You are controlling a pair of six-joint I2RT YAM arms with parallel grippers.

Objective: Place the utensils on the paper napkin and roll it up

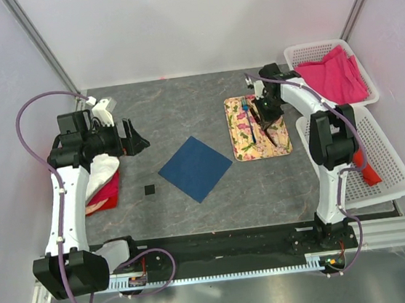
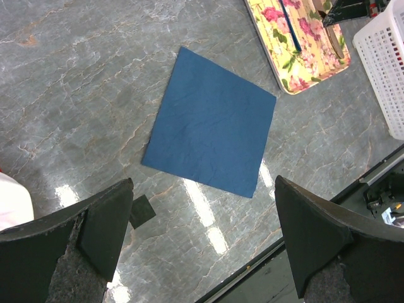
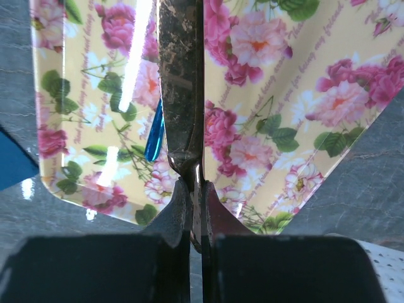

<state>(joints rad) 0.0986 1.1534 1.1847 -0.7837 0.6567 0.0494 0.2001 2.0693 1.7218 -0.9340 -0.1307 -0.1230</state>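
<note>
The robot's right gripper should next carry the utensil [image 1: 249, 126] to the middle of the bare napkin, which lies below the gripper and to its left in the top view, then lower it and release it there.
The dark blue paper napkin [image 1: 195, 168] lies flat as a diamond at the table's middle; it also shows in the left wrist view [image 2: 211, 123]. A thin bright-blue utensil [image 1: 249, 126] lies on the floral mat [image 1: 242, 143], and shows in the right wrist view [image 3: 154, 136]. My right gripper [image 1: 266, 118] is over the mat [image 3: 303, 95], shut on a dark, mottled flat utensil-like piece [image 3: 182, 76] that sticks out ahead of the fingers. My left gripper [image 1: 137, 138] is open and empty, hanging left of the napkin [image 2: 202, 183].
Two white baskets stand at the right: the far one [image 1: 301, 54] holds a pink cloth [image 1: 336, 74], the near one [image 1: 391, 166] a red item. A small black square [image 1: 149, 190] lies left of the napkin. White and red cloth [image 1: 103, 181] lies under the left arm.
</note>
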